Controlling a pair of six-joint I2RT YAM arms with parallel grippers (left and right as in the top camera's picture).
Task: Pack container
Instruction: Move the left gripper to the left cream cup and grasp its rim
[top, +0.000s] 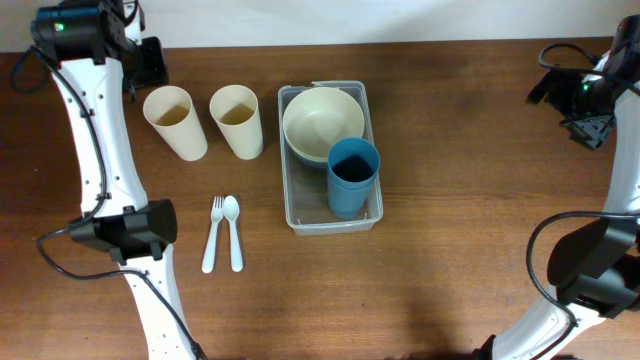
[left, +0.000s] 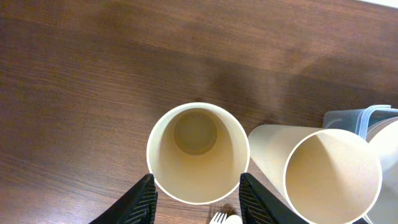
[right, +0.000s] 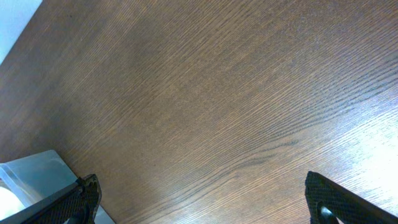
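The left gripper needs to lower next onto the cream cup's rim on the part away from the second cup, because the empty table there leaves room for one finger outside.
The clear rectangular container (top: 286, 190) stands at mid-table. It holds a cream bowl (top: 322, 123) at its far end and a blue cup (top: 352, 176) at its near end. My left gripper (top: 150, 64) hovers at the far left, open and empty. In the left wrist view its jaws (left: 198, 202) straddle the near rim of a cream cup (left: 198, 152) from above, without touching it. My right gripper (top: 588, 118) is at the far right, wide open (right: 202, 199) over bare wood. A container corner (right: 31, 177) shows at its lower left.
Two cream cups (top: 175, 121) (top: 237, 120) stand left of the container; the second also shows in the left wrist view (left: 329, 177). A white fork (top: 213, 235) and a white spoon (top: 233, 232) lie side by side in front of them. The table is dark wood.
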